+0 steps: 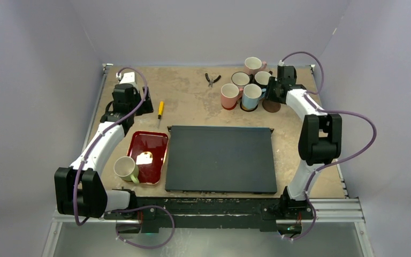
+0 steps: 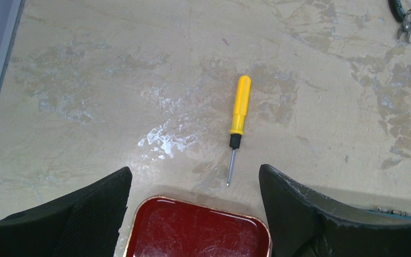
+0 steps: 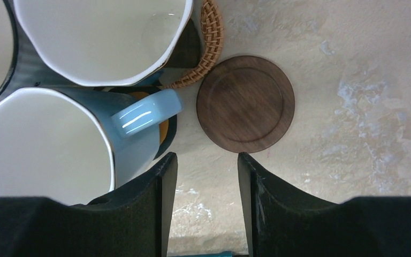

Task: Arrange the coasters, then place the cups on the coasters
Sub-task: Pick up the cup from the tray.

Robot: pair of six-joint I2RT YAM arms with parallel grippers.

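Observation:
I need to move my left gripper back along the red tray next and lower it to the light green cup, because that cup is below it, nearer my base.
Five cups cluster at the back right: pale pink, black, white, salmon pink and light blue. A light green cup stands at the red tray's near left corner. A dark brown wooden coaster lies bare beside the light blue cup. That cup stands on a yellow, dark-edged coaster, and the cup behind it on a woven tan coaster. My right gripper is open, empty, its tips just short of the brown coaster. My left gripper is open over the tray's far edge.
A large dark flat-topped case fills the table's middle. The red tray shows a pale patch of glare. A yellow screwdriver lies beyond the tray, and pliers lie at the back. Walls close in on both sides.

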